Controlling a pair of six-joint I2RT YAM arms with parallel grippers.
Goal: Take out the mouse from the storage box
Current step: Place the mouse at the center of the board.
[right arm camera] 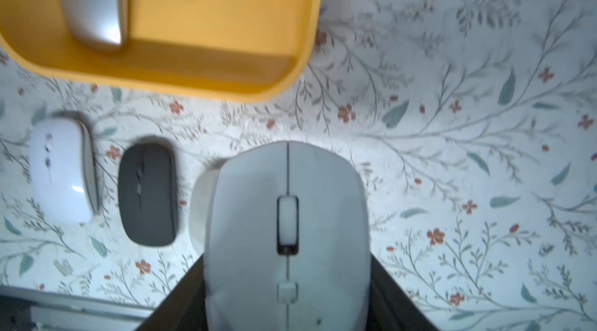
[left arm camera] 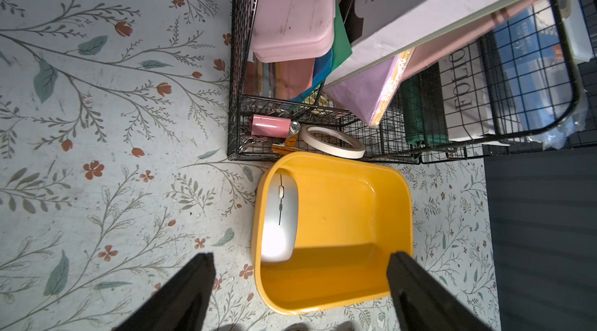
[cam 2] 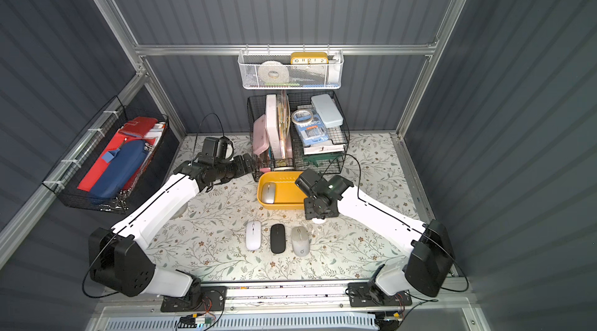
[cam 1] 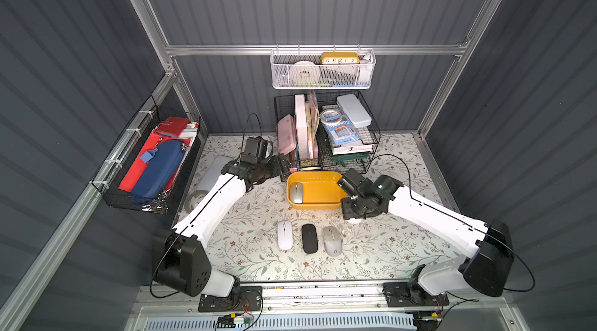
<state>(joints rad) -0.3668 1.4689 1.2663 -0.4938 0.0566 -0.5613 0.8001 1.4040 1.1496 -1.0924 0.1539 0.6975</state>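
Observation:
The free spot on the clear tabletop (cam 1: 355, 244) beside the grey mouse continues the row of mice, so the robot should next draw its right gripper back and bring it down there.
The yellow storage box (cam 1: 318, 205) (cam 2: 281, 205) stands mid-table, and a silver mouse (cam 1: 296, 192) (left arm camera: 279, 219) lies along its left inner wall. My right gripper (cam 1: 353, 216) (right arm camera: 287, 281) is shut on a light grey mouse (right arm camera: 287, 216), held low over the table just past the box's right front corner. A white mouse (cam 1: 284, 235), a black mouse (cam 1: 309, 238) and a grey mouse (cam 1: 332, 240) lie in a row in front of the box. My left gripper (cam 1: 286, 164) (left arm camera: 300, 277) hovers open behind the box's left end, with nothing between its fingers.
Black wire baskets (cam 1: 326, 132) full of stationery stand right behind the box. A white mesh basket (cam 1: 323, 69) hangs on the back rail. A wall basket (cam 1: 145, 161) holds pouches at the left. A tape roll (cam 1: 193, 198) lies under the left arm.

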